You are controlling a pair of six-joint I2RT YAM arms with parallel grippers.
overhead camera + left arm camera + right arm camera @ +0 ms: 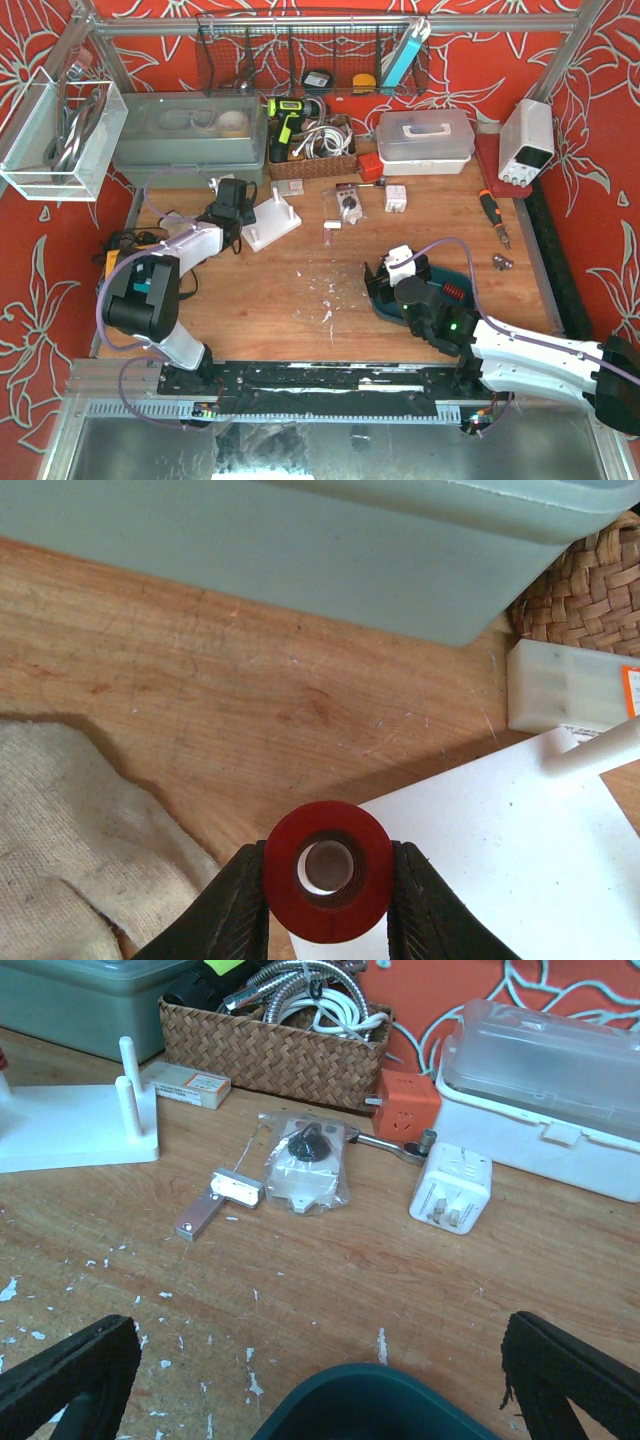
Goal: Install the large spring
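Observation:
The robot's right gripper tips down next and lowers into the dark teal tray's far corner to close, as that corner is below its open fingers.
My left gripper is shut on the large red spring, seen end-on, with a finger pressed on each side. A pale peg end shows through the spring's bore. The spring hangs over the back left corner of the white peg stand. From above, the left gripper is at the stand's left end. In the right wrist view the stand has two upright pegs. My right gripper is open and empty over the dark teal tray. That tray holds another red spring.
A grey-green bin and a wicker basket stand behind the stand. A beige cloth lies left of the left gripper. A bagged part, a metal bracket and a white plug lie mid-table.

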